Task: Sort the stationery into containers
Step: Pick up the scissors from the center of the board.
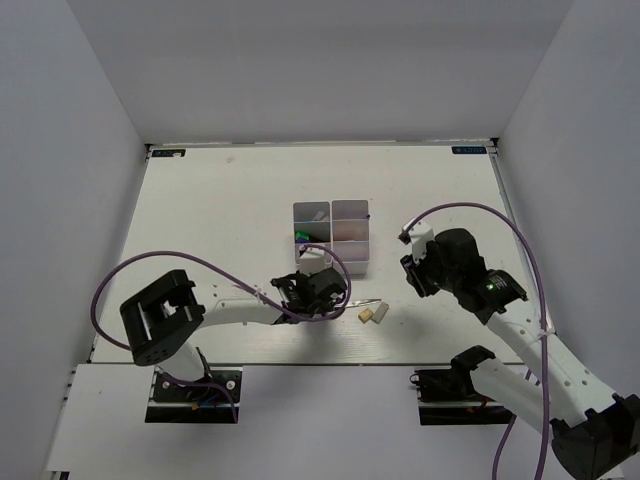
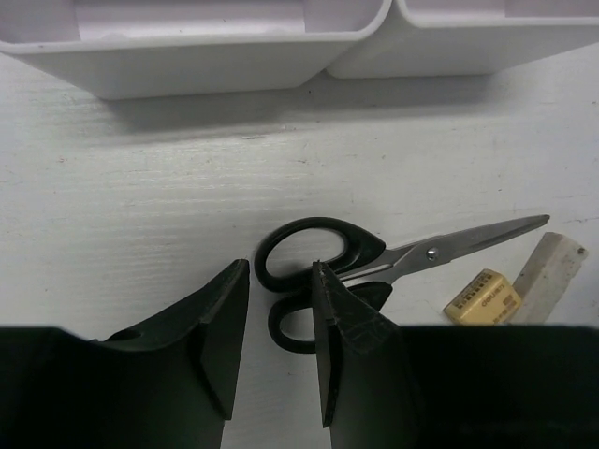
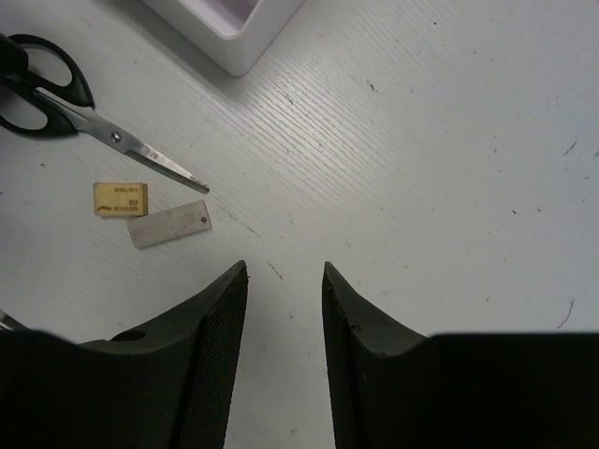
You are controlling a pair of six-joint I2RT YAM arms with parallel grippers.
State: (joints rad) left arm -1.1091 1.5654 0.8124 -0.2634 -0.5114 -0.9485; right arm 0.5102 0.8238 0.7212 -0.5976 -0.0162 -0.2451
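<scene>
The scissors' open loop has room for one finger inside, so I will next lower my left gripper onto the rounded end of the loop nearer the bins.
The black-handled scissors (image 2: 374,257) lie flat on the table just in front of the white bins (image 2: 215,56). My left gripper (image 2: 281,271) is open and low over the scissors' handle loops; its right finger overlaps the loops and nothing is held. A tan eraser (image 2: 482,297) and a grey eraser (image 2: 549,276) lie beside the blade tips. In the top view the left gripper (image 1: 315,290) sits below the bins (image 1: 332,232), which hold a green-capped marker (image 1: 303,237). My right gripper (image 3: 285,269) is open and empty over bare table, right of the erasers (image 3: 120,199).
The right arm (image 1: 460,270) hovers to the right of the bins. A corner of the bins (image 3: 234,28) and the scissors (image 3: 94,117) show at the upper left of the right wrist view. The table's near edge (image 1: 300,362) runs just below the erasers.
</scene>
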